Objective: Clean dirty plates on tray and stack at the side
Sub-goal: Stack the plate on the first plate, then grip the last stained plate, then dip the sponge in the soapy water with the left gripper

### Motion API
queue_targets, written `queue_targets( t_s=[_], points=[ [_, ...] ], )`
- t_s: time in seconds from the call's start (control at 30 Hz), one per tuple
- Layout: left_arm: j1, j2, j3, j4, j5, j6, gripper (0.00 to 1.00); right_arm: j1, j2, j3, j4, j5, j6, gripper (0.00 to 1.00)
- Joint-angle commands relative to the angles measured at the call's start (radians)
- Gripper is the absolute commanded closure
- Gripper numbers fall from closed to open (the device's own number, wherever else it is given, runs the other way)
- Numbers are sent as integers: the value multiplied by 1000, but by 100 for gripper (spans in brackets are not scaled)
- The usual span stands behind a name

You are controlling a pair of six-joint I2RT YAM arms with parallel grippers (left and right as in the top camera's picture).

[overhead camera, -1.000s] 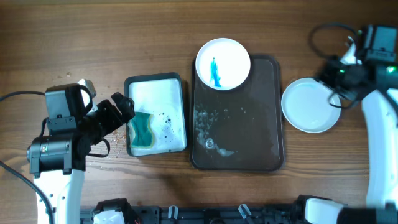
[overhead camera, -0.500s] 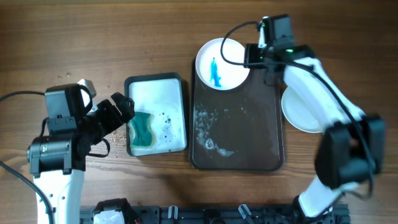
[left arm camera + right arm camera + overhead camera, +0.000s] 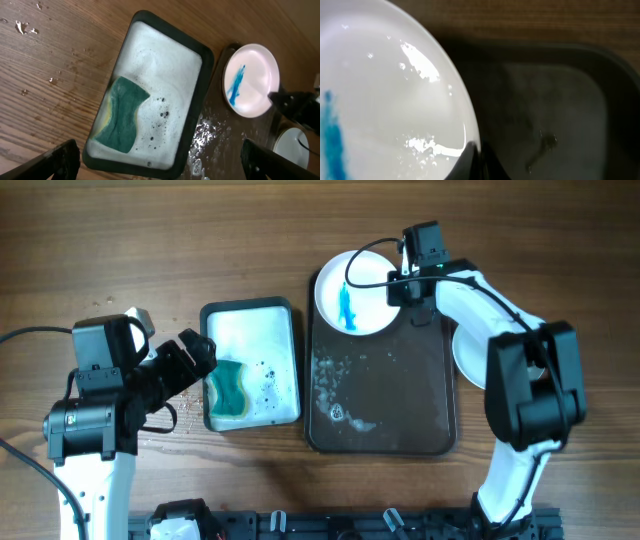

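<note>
The blue-streaked plate sticks out over the tray's far edge, so my right gripper will next carry it up, back and down onto the open middle of the tray (image 3: 385, 395) and release it there.
A white plate (image 3: 365, 308) with a blue streak lies on the far left corner of the dark brown tray (image 3: 385, 395). My right gripper (image 3: 397, 290) is shut on its right rim. In the right wrist view the fingers (image 3: 476, 150) meet on the edge of the plate (image 3: 380, 100) over the tray (image 3: 550, 105). A plain white plate (image 3: 466, 352) lies on the tabletop right of the tray, partly hidden by my right arm. My left gripper (image 3: 205, 355) is open and empty over the basin; its wrist view (image 3: 160, 152) shows the smeared plate (image 3: 255, 85).
A dark-rimmed basin (image 3: 250, 304) with soapy water and a green sponge (image 3: 228, 388) stands left of the tray. It also shows in the left wrist view (image 3: 210, 55), with the sponge (image 3: 120, 122). Water droplets lie on the tray's left half and on the wood near my left arm.
My right arm has swung left from the plain plate to the smeared plate and closed on its right rim. The smeared plate has shifted slightly. The left arm has not moved.
</note>
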Motion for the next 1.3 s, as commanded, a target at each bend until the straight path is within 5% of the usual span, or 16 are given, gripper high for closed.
queue_targets(
  t_s=[0.0, 0.2, 0.4, 0.5, 0.63, 0.77, 0.83, 0.97, 1.1, 1.13, 1.27],
  points=[
    [6, 0, 13, 2, -13, 13, 0, -3, -219, -1, -73, 6, 57, 96],
    [6, 0, 13, 2, -13, 13, 0, -2, -609, -1, -329, 5, 212, 96],
    [6, 0, 13, 2, -13, 13, 0, 5, -695, -52, -647, -6, 288, 96],
    [6, 0, 13, 2, -13, 13, 0, 24, -695, -221, -575, -35, 365, 96],
    [6, 0, 13, 2, -13, 13, 0, 33, -689, -564, -196, -127, 478, 96],
    [6, 0, 13, 2, -13, 13, 0, 32, -688, -719, -15, -126, 520, 96],
    [6, 0, 13, 2, -13, 12, 0, 32, -697, -706, -28, -138, 429, 80],
    [6, 0, 13, -29, 93, 8, 0, 32, -765, -591, -158, -137, 237, 66],
    [-27, 20, 7, -53, 155, 19, 1, 32, -866, -470, -307, -142, 151, 64],
    [-45, 32, 5, -63, 145, 40, 8, 32, -890, -460, -320, -146, 151, 65],
    [-139, 128, -46, -92, -74, 1, 23, 32, -960, -460, -348, -160, 153, 64]
  ],
)
